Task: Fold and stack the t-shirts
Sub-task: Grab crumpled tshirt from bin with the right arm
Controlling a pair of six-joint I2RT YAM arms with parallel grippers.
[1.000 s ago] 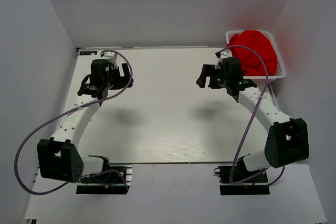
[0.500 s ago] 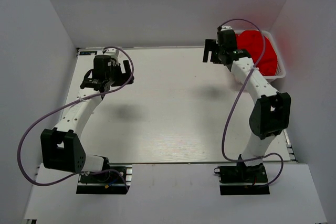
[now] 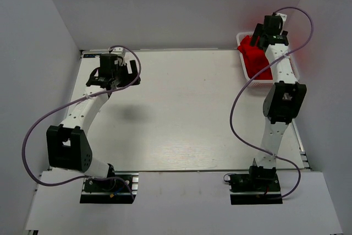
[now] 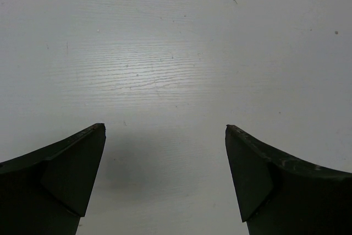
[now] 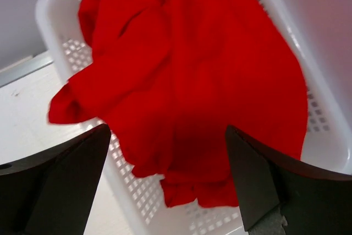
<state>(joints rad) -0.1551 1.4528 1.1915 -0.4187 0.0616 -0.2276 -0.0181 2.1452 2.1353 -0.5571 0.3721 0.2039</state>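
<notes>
My right gripper will next lower its open fingers onto the middle fold of the red heap below and close, because cloth already shows between them.
The red t-shirts lie crumpled in a heap inside the white lattice basket at the far right corner. My right gripper hovers over that heap, open, with the cloth showing between its fingers and nothing held. How many shirts make up the heap I cannot tell. Over the far left of the table my left gripper hangs open, with only bare table below it.
White walls close in the table on the left, back and right; the basket sits against the right wall. The right arm stretches along the right edge. Both arm bases stand at the near edge.
My right arm has swung from mid-table out to the far right, so its gripper is now over the basket. The left gripper has drifted slightly toward the back. Both stayed open.
</notes>
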